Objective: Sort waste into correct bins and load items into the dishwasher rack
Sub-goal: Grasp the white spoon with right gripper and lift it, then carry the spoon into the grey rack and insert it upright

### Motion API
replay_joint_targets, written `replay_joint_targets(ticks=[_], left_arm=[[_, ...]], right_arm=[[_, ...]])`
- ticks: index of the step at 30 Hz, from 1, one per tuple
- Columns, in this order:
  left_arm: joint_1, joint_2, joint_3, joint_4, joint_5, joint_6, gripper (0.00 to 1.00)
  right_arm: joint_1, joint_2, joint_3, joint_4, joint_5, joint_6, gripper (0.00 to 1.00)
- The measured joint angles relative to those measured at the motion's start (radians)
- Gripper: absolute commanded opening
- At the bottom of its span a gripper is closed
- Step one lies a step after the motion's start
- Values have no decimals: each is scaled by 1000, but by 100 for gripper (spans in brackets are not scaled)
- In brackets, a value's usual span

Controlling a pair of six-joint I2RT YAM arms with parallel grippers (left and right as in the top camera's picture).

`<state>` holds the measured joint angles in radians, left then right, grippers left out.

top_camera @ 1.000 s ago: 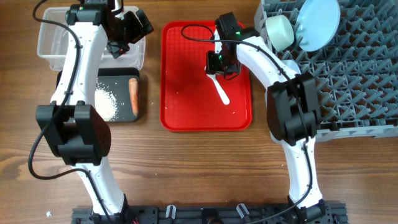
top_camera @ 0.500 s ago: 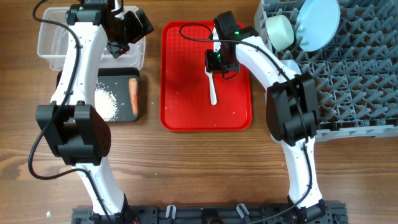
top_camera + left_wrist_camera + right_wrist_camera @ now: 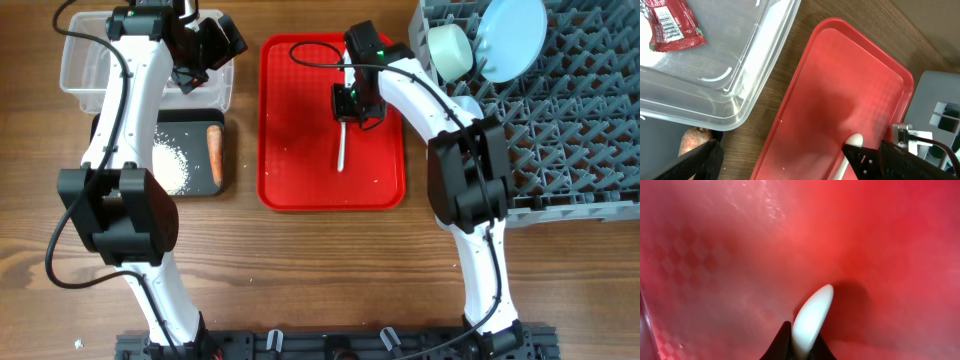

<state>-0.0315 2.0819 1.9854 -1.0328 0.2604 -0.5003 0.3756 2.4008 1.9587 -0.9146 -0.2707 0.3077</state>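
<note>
I should next raise my right gripper, move it to the right in the overhead view and lower it to release the spoon [image 3: 341, 145] onto the near wires of the rack, because those are empty.
On the red tray [image 3: 300, 150], my right gripper [image 3: 345, 110] is shut on one end of the white spoon [image 3: 341, 145], whose free end points toward the tray's near edge. The right wrist view shows the spoon [image 3: 812, 315] pinched between the gripper's [image 3: 801, 339] black fingertips, just above the tray. My left gripper [image 3: 197, 45] hangs open over the right end of the clear tub [image 3: 85, 60], holding nothing. A red wrapper [image 3: 672, 25] lies in the tub. The black tray [image 3: 190, 122] holds rice [image 3: 172, 165] and a carrot [image 3: 214, 148].
The grey dishwasher rack [image 3: 560, 130] fills the right side, with a pale blue plate [image 3: 512, 38] and a pale bowl [image 3: 448, 50] standing in its far left corner. The left wrist view shows bare wood between the tub [image 3: 740, 100] and the red tray [image 3: 840, 90].
My right gripper has shut on the spoon, and the spoon has swung from a diagonal to lie straight along the tray. The left arm has not moved.
</note>
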Motion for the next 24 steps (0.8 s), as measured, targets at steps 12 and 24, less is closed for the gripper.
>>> replay_joint_targets(ticks=[12, 24], left_arm=[[0, 0, 0, 0, 0, 0, 100], [0, 0, 0, 0, 0, 0, 100]], right_arm=[[-67, -396, -7, -74, 92, -75, 4], [-147, -639, -4, -218, 246, -141, 4]])
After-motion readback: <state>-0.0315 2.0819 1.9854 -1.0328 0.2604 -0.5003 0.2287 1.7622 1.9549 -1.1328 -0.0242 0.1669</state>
